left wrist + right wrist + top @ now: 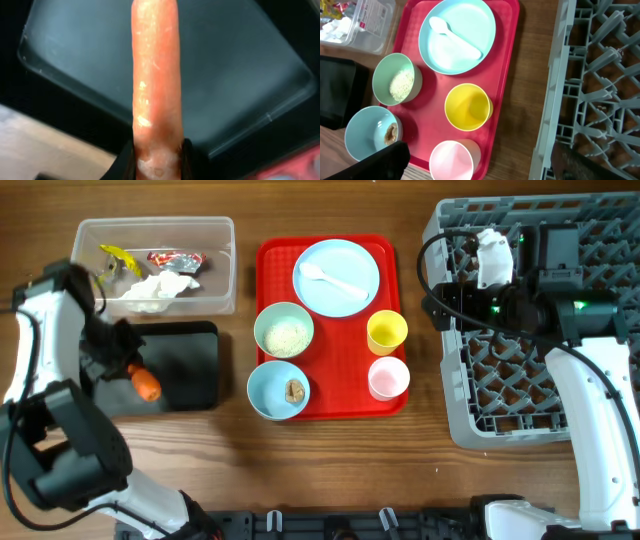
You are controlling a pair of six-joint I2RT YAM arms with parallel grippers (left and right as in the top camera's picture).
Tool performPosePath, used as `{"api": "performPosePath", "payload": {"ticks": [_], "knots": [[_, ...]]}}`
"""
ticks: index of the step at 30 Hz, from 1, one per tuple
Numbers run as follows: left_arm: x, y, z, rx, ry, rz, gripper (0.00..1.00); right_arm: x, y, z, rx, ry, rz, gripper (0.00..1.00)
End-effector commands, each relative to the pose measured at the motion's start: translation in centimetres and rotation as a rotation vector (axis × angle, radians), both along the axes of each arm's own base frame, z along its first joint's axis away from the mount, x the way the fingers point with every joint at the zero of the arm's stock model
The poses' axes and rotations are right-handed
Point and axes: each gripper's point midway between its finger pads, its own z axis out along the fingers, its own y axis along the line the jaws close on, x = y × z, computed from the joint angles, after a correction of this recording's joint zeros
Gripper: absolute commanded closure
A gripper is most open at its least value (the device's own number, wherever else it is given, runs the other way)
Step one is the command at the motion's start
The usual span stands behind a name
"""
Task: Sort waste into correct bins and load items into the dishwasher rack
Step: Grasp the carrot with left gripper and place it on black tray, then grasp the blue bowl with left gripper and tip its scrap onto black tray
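I will next lower the orange carrot (147,384) with my left gripper onto the bottom of the empty black bin and let go of it there, because it is already hanging over that bin.
My left gripper (135,372) is shut on the orange carrot (147,384), which hangs over the black bin (190,365); the left wrist view shows the carrot (155,75) pinched at its base above the bin (240,60). The clear bin (222,230) holds the white tissue (155,290), the wrapper (175,258) and a yellow scrap (118,256). My right gripper (432,295) is open and empty at the left edge of the dishwasher rack (520,390). To the left of it stand the yellow cup (467,107) and pink cup (451,160).
A red tray (270,260) carries the pale blue plate (358,260) with a white spoon (335,277), a bowl (258,330) of rice, a bowl (256,385) with a brown lump, and both cups. Bare wood lies between tray and rack.
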Motion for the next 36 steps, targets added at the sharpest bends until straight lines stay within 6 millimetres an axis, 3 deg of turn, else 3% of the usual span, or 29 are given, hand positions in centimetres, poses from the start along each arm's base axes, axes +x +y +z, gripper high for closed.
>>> {"api": "performPosePath", "payload": {"ticks": [1, 4, 7, 11, 12, 14, 15, 18, 20, 21, 23, 25, 27, 31, 34, 36], "knots": [[-2.0, 1.0, -3.4, -0.018, 0.002, 0.202, 0.96, 0.5, 0.0, 0.4, -0.002, -0.014, -0.01, 0.06], [-1.9, 0.9, -5.3, -0.063, -0.051, 0.259, 0.96, 0.5, 0.0, 0.4, -0.002, -0.014, -0.01, 0.06], [-1.6, 0.9, -5.4, -0.07, -0.071, 0.26, 0.93, 0.5, 0.0, 0.4, -0.002, -0.013, -0.011, 0.06], [-0.6, 0.5, -4.8, -0.106, -0.108, 0.253, 0.47, 0.5, 0.0, 0.4, -0.002, -0.014, -0.01, 0.04], [-0.1, 0.6, -4.3, -0.111, -0.121, 0.253, 0.42, 0.5, 0.0, 0.4, -0.002, -0.014, -0.01, 0.03], [0.9, 0.7, -3.1, -0.122, -0.158, 0.239, 0.36, 0.5, 0.0, 0.4, -0.002, -0.014, -0.01, 0.03], [2.4, 1.0, -0.7, -0.123, -0.213, 0.208, 0.31, 0.5, 0.0, 0.4, -0.002, -0.013, -0.01, 0.03], [3.7, 0.9, 3.7, -0.104, -0.279, 0.144, 0.31, 0.5, 0.0, 0.4, -0.002, -0.014, -0.01, 0.02], [4.3, -0.2, 7.4, -0.082, -0.337, 0.071, 0.31, 0.5, 0.0, 0.4, -0.002, -0.014, -0.011, 0.02], [4.7, -1.9, 9.3, -0.078, -0.386, -0.011, 0.29, 0.5, 0.0, 0.5, -0.001, -0.015, -0.011, 0.02], [5.1, -5.4, 11.4, -0.104, -0.448, -0.14, 0.26, 0.6, 0.0, 0.5, 0.0, -0.02, -0.012, 0.02], [5.3, -10.0, 12.4, -0.145, -0.483, -0.312, 0.26, 0.8, 0.0, 0.6, 0.001, -0.027, -0.012, 0.02], [5.0, -16.1, 12.4, -0.179, -0.476, -0.531, 0.27, 0.8, 0.0, 0.7, 0.001, -0.03, -0.013, 0.02], [3.4, -25.3, 10.0, -0.152, -0.399, -0.879, 0.3, 0.7, 0.0, 0.6, 0.001, -0.026, -0.013, 0.02], [1.2, -30.7, 6.7, -0.158, -0.292, -1.056, 0.3, 0.7, 0.0, 0.6, 0.0, -0.025, -0.012, 0.02], [-0.6, -33.2, 4.1, -0.172, -0.201, -1.138, 0.32, 0.7, 0.0, 0.6, 0.0, -0.025, -0.012, 0.02]]}}
